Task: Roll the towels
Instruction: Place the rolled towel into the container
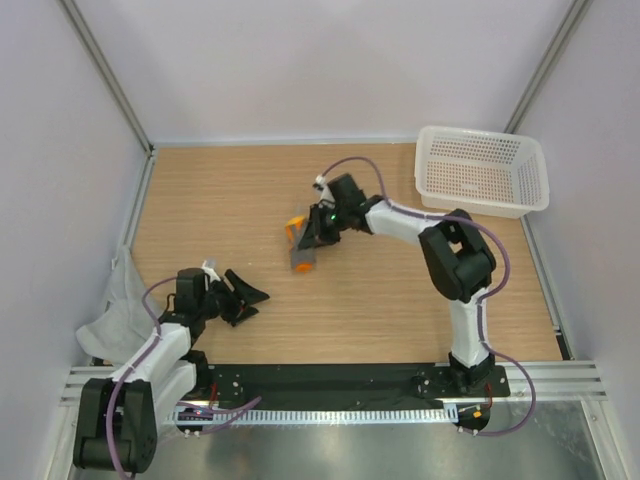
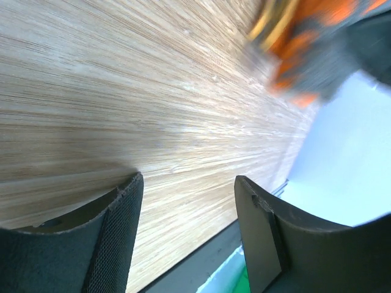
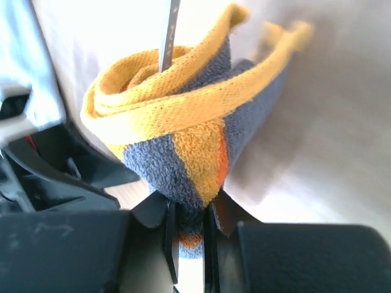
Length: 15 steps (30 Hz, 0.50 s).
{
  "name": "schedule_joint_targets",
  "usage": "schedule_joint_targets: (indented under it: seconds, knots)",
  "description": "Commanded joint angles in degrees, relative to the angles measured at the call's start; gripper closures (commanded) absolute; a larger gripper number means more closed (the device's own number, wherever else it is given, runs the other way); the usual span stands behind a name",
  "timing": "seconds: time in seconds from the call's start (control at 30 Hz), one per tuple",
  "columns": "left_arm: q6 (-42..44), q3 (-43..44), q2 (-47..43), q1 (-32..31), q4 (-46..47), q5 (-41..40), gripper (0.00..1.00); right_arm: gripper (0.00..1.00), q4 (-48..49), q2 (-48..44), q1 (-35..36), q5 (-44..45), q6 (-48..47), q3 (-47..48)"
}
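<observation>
The orange towel is already rolled, so next my right gripper should move outward and to the right in the top view, into the empty white basket, and let the towel go there.
The small orange towel point(image 1: 301, 256), with grey patches and a yellowish edge, is bunched into a loose roll point(image 3: 183, 122). My right gripper point(image 1: 311, 243) is shut on its lower end point(image 3: 189, 213) over the middle of the table. The larger light-grey towel point(image 1: 118, 305) lies crumpled at the table's left edge, partly hanging off it. Near the front left, my left gripper point(image 1: 254, 304) stands open with nothing between its fingers point(image 2: 122, 238), low over bare wood. The left wrist view shows the orange towel point(image 2: 293, 43) blurred at the upper right.
A white perforated basket point(image 1: 527, 175) stands at the back right corner. Wooden tabletop point(image 1: 400, 290) spreads between the arms. White walls enclose the table on three sides, and a black and metal rail point(image 1: 330, 385) runs along the near edge.
</observation>
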Motion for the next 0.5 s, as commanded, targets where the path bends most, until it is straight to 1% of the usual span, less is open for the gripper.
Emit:
schedule_joint_targets:
  seconds: [0.0,0.03,0.07,0.1,0.17,0.2,0.27,0.3,0.33,0.37,0.4,0.43,0.47]
  knots:
    - [2.3,-0.3,-1.4,-2.5,-2.3,-5.0,0.37,0.99,-13.8,-8.0,-8.6,2.0,-8.0,7.1]
    - [2.6,-0.3,-1.4,-3.2,-2.2,-7.2,0.37,0.99,-15.8,-8.4,-10.4,2.1,-10.0,10.3]
    - [2.6,-0.3,-0.8,-4.0,-1.9,-8.2,0.37,0.99,-17.7,-9.4,-14.6,2.3,-10.8,12.1]
    - [2.6,-0.3,-0.4,-5.4,-1.5,-8.7,0.38,0.99,-21.1,-9.7,-16.6,2.3,-11.7,13.8]
    - [2.3,-0.3,1.6,-7.0,-0.2,-10.6,0.38,0.99,-23.2,-10.2,-21.4,1.4,-12.6,18.5]
    - [2.1,-0.1,2.6,-7.8,1.1,-11.4,0.39,0.99,-24.9,-10.4,-26.6,-0.1,-12.7,20.2]
    - [2.1,0.6,5.5,-10.4,1.6,-13.7,0.4,0.99,-23.1,-11.0,-31.7,-2.2,-9.4,22.2]
    - [2.1,1.1,6.5,-11.5,1.6,-14.4,0.41,0.99,-21.3,-11.1,-36.4,-4.5,-8.6,23.2]
    - [2.2,2.3,7.6,-12.4,1.6,-15.2,0.41,0.99,-21.3,-10.8,-39.1,-5.1,-7.9,24.2]
    - [2.5,2.8,8.8,-14.0,1.6,-15.9,0.42,0.99,-21.8,-9.9,-41.2,-5.6,-7.9,25.6]
    - [2.6,3.2,10.3,-14.3,1.6,-16.4,0.44,0.99,-22.3,-7.9,-42.9,-7.9,-7.5,28.4]
    - [2.7,3.6,10.8,-14.5,1.6,-16.6,0.44,0.99,-22.6,-6.4,-46.1,-8.9,-7.1,29.9]
    - [2.6,3.6,10.8,-14.9,1.7,-16.9,0.45,0.99,-22.9,-4.9,-47.4,-9.7,-6.3,31.4]
